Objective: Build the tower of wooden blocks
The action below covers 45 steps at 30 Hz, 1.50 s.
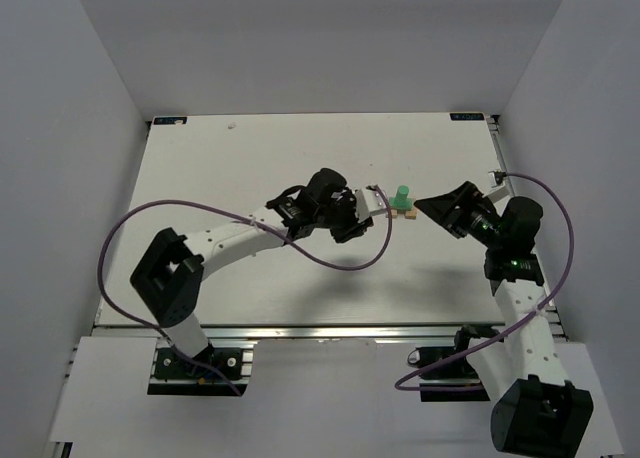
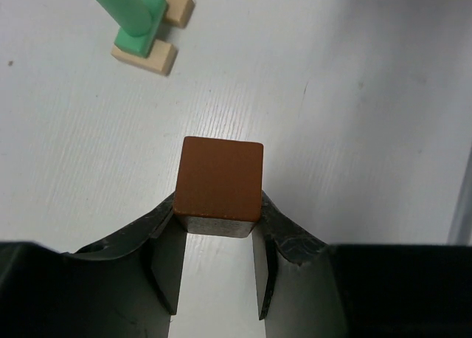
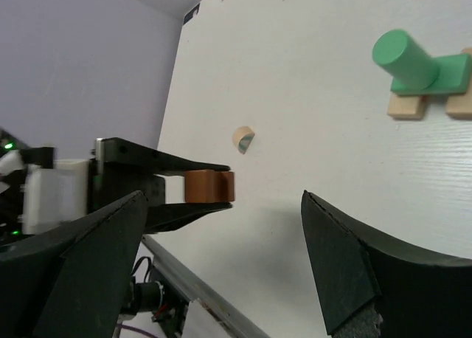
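The dark brown block goes down toward the tower in my left gripper next, onto the table beside it, where the white surface is bare.
A partly built tower stands mid-table: a mint green cylinder upright on a green flat piece that rests across two pale tan blocks. My left gripper is shut on the dark brown block, held above the table just left of the tower. In the right wrist view the same brown block shows pinched between the left fingers. My right gripper stands wide open with nothing in it, just right of the tower.
A small half-round tan piece with a green face lies alone on the white table, beyond the left gripper. Grey walls close in the table on three sides. Purple cables loop from both arms.
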Motion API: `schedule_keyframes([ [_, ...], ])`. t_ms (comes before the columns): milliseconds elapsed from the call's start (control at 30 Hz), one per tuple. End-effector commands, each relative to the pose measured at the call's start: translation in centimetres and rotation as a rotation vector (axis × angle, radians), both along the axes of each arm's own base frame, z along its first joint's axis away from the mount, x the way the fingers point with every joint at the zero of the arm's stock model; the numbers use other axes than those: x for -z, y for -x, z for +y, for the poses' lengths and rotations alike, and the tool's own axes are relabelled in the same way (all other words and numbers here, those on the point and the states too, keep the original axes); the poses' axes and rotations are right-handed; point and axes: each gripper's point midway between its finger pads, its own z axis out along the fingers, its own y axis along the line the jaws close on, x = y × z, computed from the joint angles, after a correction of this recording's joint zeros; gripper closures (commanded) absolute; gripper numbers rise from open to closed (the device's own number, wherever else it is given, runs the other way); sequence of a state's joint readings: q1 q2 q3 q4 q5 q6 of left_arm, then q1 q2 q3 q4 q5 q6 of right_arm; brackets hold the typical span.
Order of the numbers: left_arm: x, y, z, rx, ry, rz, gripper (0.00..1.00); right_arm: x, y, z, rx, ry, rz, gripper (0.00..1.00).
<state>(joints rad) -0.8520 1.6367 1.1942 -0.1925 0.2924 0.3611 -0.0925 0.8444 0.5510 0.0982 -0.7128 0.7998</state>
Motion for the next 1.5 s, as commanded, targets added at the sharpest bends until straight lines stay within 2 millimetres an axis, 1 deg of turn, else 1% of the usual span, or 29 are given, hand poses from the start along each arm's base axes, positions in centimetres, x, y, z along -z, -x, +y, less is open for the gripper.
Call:
schedule_keyframes([
  [0,1.5,-1.0,0.0,0.084,-0.134,-0.042,0.98,-2.5,-0.1,-1.6,0.052,0.1,-0.097,0.11],
  [33,2.4,-1.2,0.0,0.107,-0.176,-0.043,0.98,-2.8,-0.1,-2.2,0.082,0.118,-0.103,0.11],
  [67,1.7,-2.0,-0.8,0.119,-0.178,-0.067,0.98,-2.7,0.1,-2.4,0.082,0.141,-0.112,0.11],
  [100,3.8,-2.4,-1.0,0.134,-0.226,-0.04,0.98,-2.8,0.1,-2.5,0.087,0.15,-0.12,0.11],
  [167,4.8,-3.0,-1.1,0.165,-0.277,-0.041,0.98,-3.1,0.5,-2.7,0.086,0.178,-0.137,0.11],
  [200,4.5,-3.5,-1.5,0.174,-0.29,-0.052,0.99,-3.1,0.5,-2.8,0.088,0.187,-0.135,0.11],
  [233,6.3,-3.9,-1.5,0.193,-0.334,-0.042,0.99,-3.2,0.5,-3.0,0.096,0.195,-0.139,0.11],
  [267,6.7,-4.3,-1.5,0.195,-0.359,-0.045,0.99,-3.2,0.6,-3.1,0.097,0.205,-0.136,0.11],
  [300,6.2,-5.2,-2.2,0.195,-0.361,-0.065,0.99,-3.1,0.6,-3.3,0.102,0.219,-0.138,0.11],
  [333,8.1,-5.2,-1.7,0.208,-0.417,-0.037,0.98,-3.1,0.6,-3.5,0.117,0.228,-0.139,0.11],
  [400,8.7,-6.2,-1.4,0.186,-0.472,-0.05,0.98,-2.9,0.5,-3.9,0.135,0.252,-0.137,0.11],
  [433,10.0,-6.4,-1.3,0.19,-0.506,-0.04,0.98,-2.9,0.5,-4.1,0.142,0.259,-0.138,0.11],
  [467,10.3,-6.7,-1.2,0.186,-0.525,-0.039,0.98,-2.9,0.5,-4.2,0.147,0.265,-0.14,0.11],
  [500,10.0,-6.8,-1.2,0.193,-0.534,-0.034,0.98,-2.9,0.5,-4.3,0.15,0.273,-0.145,0.11],
  [567,10.8,-6.7,-1.1,0.207,-0.561,-0.022,0.91,-2.8,0.4,-4.5,0.159,0.28,-0.146,0.11],
  [633,10.8,-6.7,-0.9,0.215,-0.576,-0.021,0.79,-2.6,0.3,-4.6,0.164,0.287,-0.142,0.11],
  [667,11.0,-6.6,-0.9,0.22,-0.585,-0.02,0.76,-2.6,0.3,-4.7,0.166,0.291,-0.144,0.11],
  [700,11.6,-6.5,-0.5,0.223,-0.612,-0.01,0.74,-2.5,0.3,-4.7,0.166,0.294,-0.142,0.11],
  [867,12.5,-6.1,-0.4,0.225,-0.676,-0.024,0.7,-2.3,0.2,-4.9,0.174,0.299,-0.138,0.11],
  [933,12.6,-5.9,-0.7,0.23,-0.697,-0.048,0.66,-2.3,0.2,-4.8,0.172,0.3,-0.139,0.11],
  [967,12.8,-5.7,-0.8,0.233,-0.705,-0.053,0.6,-2.2,0.2,-4.9,0.171,0.3,-0.136,0.11],
  [1067,13.0,-5.7,-1.3,0.235,-0.718,-0.078,0.54,-2.2,0.3,-4.8,0.17,0.299,-0.137,0.11],
  [1100,12.9,-6.0,-1.1,0.221,-0.731,-0.093,0.48,-2.2,0.3,-4.8,0.169,0.298,-0.138,0.11],
  [1167,13.0,-6.2,-1.3,0.21,-0.735,-0.104,0.42,-2.1,0.3,-4.8,0.166,0.3,-0.138,0.11],
  [1200,13.1,-6.1,-1.3,0.213,-0.736,-0.101,0.34,-2.1,0.3,-4.8,0.166,0.302,-0.14,0.11],
  [1267,12.9,-6.0,-1.4,0.217,-0.729,-0.098,0.28,-2.0,0.3,-4.8,0.167,0.304,-0.139,0.11],
  [1300,12.7,-6.0,-1.5,0.217,-0.725,-0.1,0.22,-2.0,0.3,-4.9,0.168,0.305,-0.138,0.11],
  [1400,12.3,-6.0,-1.6,0.214,-0.715,-0.098,0.21,-2.0,0.3,-4.8,0.165,0.305,-0.141,0.11],
  [1467,11.4,-6.2,-1.9,0.205,-0.695,-0.107,0.2,-2.1,0.3,-4.9,0.166,0.309,-0.145,0.11],
])
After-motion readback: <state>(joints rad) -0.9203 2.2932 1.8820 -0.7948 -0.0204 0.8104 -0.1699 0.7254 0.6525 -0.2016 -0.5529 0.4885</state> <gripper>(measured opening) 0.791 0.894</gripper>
